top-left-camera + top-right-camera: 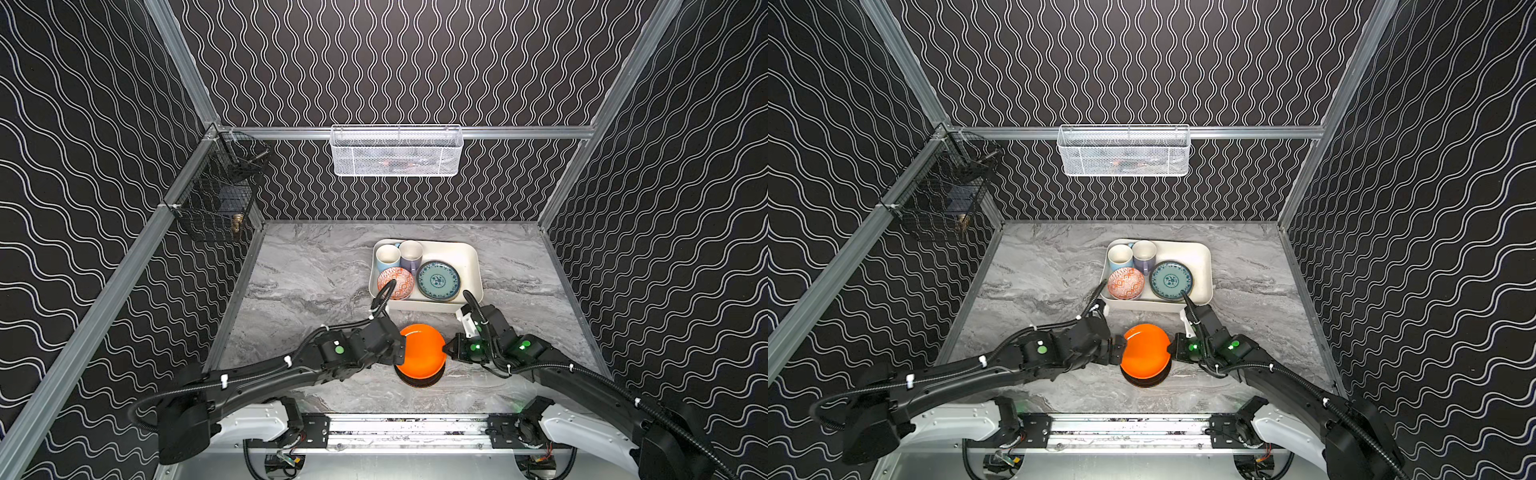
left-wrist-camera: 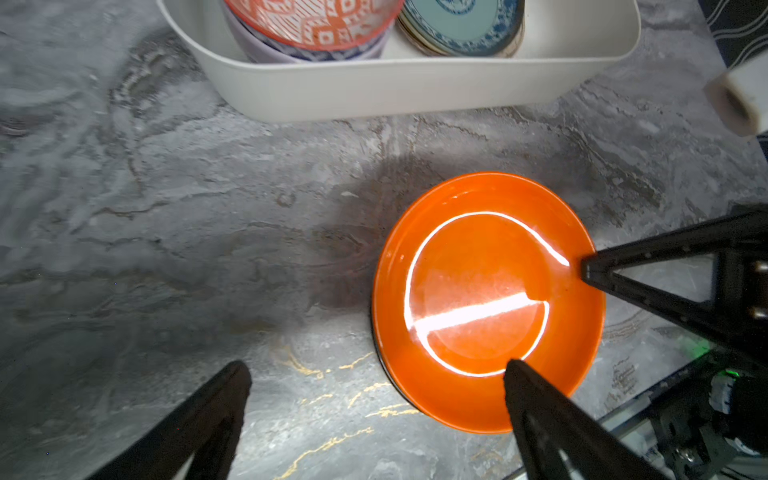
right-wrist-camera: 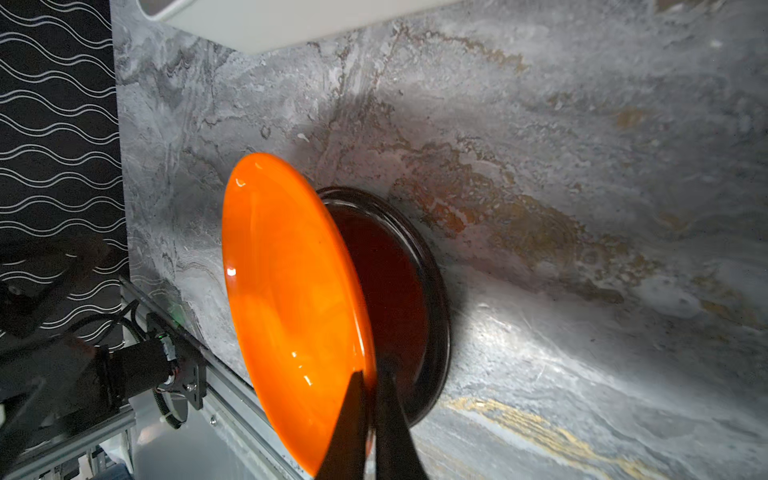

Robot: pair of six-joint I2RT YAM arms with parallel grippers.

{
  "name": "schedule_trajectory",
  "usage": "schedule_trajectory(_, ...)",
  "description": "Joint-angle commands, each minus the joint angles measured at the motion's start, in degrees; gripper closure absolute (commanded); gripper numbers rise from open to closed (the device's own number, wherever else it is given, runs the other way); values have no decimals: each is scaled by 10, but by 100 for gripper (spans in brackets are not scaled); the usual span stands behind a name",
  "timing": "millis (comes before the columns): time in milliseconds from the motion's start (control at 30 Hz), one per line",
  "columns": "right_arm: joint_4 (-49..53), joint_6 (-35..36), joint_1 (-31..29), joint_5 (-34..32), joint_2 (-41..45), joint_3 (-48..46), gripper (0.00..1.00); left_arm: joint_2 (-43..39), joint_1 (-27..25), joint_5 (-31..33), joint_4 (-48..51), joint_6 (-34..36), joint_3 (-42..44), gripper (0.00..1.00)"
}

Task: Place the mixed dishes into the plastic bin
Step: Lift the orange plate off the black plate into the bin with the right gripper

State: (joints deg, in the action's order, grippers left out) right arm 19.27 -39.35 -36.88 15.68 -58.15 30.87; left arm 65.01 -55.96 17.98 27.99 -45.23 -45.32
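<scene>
The right gripper carries the orange plate (image 1: 420,351) up and outward next. It then lowers and releases it at the teal-patterned plate (image 1: 438,280), as that plate lies uncovered in the bin.
An orange plate (image 1: 420,351) (image 3: 291,299) is tilted up off a black plate (image 3: 415,299) lying on the marble table in front of the plastic bin (image 1: 469,257). My right gripper (image 1: 446,349) (image 3: 372,374) is shut on the orange plate's right rim. My left gripper (image 1: 400,349) (image 2: 376,368) stands open at the plate's left edge, one finger over the rim, holding nothing. In the bin sit a light-blue mug (image 1: 387,255), a lilac mug (image 1: 411,253), an orange-patterned bowl (image 1: 395,282) nested in a lilac bowl (image 2: 266,45), and a teal-patterned plate (image 1: 438,280).
A white wire-mesh basket (image 1: 397,151) hangs on the back rail. A black wire basket (image 1: 216,195) hangs at the left wall. Patterned walls close in three sides, and the arms' metal base rail (image 1: 407,428) runs along the front.
</scene>
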Motion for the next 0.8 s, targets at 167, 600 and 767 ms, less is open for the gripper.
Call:
schedule_trajectory(167, 76, 30, 28, -72, 28, 71, 100, -74, 50, 16, 79, 25, -12, 1)
schedule_trajectory(600, 84, 128, 221, -29, -111, 242, 100, -52, 118, -29, 66, 86, -39, 1)
schedule_trajectory(767, 73, 148, 253, -18, -225, 322, 100, -35, 150, -59, 49, 106, -38, 2)
